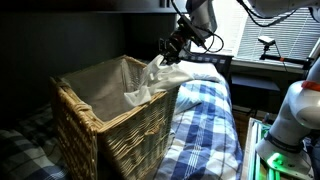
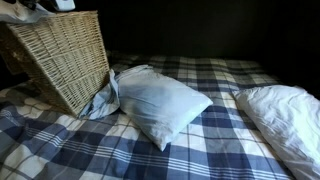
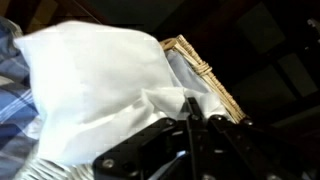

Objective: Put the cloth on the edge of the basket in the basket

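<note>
The gripper next needs to carry the cloth past the basket's near rim and over the basket's opening [image 1: 118, 82] [image 3: 187, 73] and let go of it there, because the cloth still straddles that rim.
A white cloth [image 1: 152, 82] hangs over the near rim of the wicker basket [image 1: 120, 125]. My gripper [image 1: 170, 47] is above that rim, shut on the cloth's upper end and holding it up. In the wrist view the cloth [image 3: 95, 85] fills the left and middle, the fingers [image 3: 190, 112] are pinched on its edge, and the basket rim [image 3: 205, 72] runs to the right. In an exterior view the basket [image 2: 65, 60] stands at the top left; the cloth and gripper are barely visible at its top edge.
The basket stands on a blue and white checked bed [image 1: 205, 130]. A pillow [image 2: 160, 100] lies next to the basket, with a grey-blue cloth [image 2: 102, 102] tucked at the basket's foot. Another white pillow [image 2: 285, 115] lies at the right. A robot base [image 1: 290, 125] stands beside the bed.
</note>
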Controlling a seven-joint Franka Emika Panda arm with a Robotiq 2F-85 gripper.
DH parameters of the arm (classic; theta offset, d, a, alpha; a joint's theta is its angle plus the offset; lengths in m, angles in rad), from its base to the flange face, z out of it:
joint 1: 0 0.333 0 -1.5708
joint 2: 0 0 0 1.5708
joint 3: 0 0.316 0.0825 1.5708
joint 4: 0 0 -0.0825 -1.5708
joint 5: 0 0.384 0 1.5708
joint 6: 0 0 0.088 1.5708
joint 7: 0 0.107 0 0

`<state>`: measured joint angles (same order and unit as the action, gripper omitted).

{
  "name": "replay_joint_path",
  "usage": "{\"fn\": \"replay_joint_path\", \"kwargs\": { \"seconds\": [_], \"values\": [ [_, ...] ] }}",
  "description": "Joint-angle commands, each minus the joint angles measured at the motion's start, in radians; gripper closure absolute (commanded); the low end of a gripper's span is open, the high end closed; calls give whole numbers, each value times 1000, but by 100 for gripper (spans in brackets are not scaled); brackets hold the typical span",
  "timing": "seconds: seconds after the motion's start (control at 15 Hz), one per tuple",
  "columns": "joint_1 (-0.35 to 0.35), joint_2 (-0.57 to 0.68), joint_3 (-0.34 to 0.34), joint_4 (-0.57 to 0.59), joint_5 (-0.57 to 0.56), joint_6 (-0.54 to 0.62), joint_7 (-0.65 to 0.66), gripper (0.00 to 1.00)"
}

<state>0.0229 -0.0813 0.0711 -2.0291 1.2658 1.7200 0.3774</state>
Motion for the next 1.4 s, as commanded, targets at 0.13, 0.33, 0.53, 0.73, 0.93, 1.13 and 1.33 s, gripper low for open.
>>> {"fn": "replay_joint_path", "kwargs": {
  "seconds": [0.13, 0.33, 0.53, 0.73, 0.93, 1.13, 1.33],
  "values": [
    [67, 83, 49, 80, 52, 232, -269, 99],
    [92, 104, 63, 103, 40, 332, -387, 99],
    [102, 94, 66, 108, 24, 383, -466, 65],
    [102, 41, 64, 75, -30, 392, -463, 43],
    [96, -39, 61, 29, -156, 380, -392, 21],
    [79, -143, 60, -21, -355, 380, -323, 1],
    [56, -260, 56, -78, -536, 378, -285, 0]
  ]
}}
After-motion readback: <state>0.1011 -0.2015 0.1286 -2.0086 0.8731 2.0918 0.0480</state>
